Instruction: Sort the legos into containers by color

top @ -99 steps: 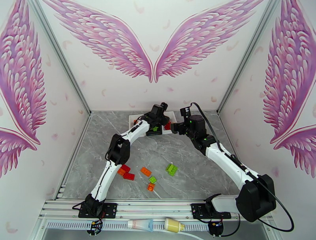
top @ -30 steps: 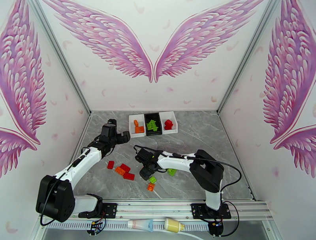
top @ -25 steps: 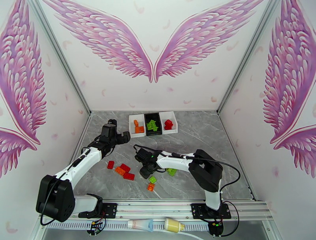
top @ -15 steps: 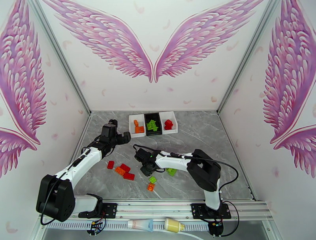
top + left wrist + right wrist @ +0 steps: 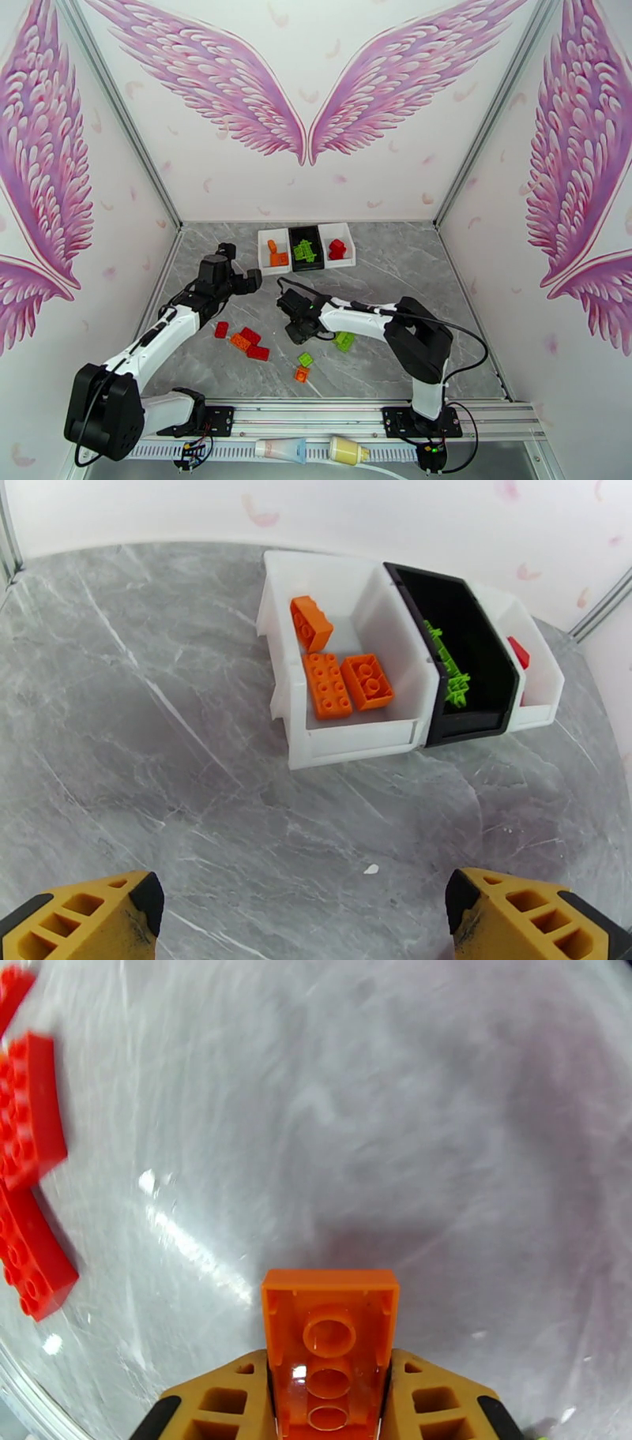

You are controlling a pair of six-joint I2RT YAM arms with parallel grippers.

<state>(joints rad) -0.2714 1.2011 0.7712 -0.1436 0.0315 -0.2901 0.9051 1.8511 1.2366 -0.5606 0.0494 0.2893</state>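
Note:
My right gripper rises and moves outward over the white box with the orange legos next. That box stands outward of it, and the gripper releases its color-matched lego there.
My right gripper is shut on an orange lego, held underside up just above the marble; from above this gripper sits mid-table. My left gripper is open, its yellow fingertips wide apart, and it hangs short of the containers. The left white box holds three orange legos, the black box green ones, the right white box a red one. Loose legos lie near the front: red, orange, green.
More loose bricks: a red one, a small green one and an orange one near the table's front edge. Three red bricks lie left of my right fingers. Walls enclose the table on three sides.
My right gripper closed on the orange lego, lifted it off the table and drifted slightly toward the containers. The left arm swung back to the left, away from the containers, still open.

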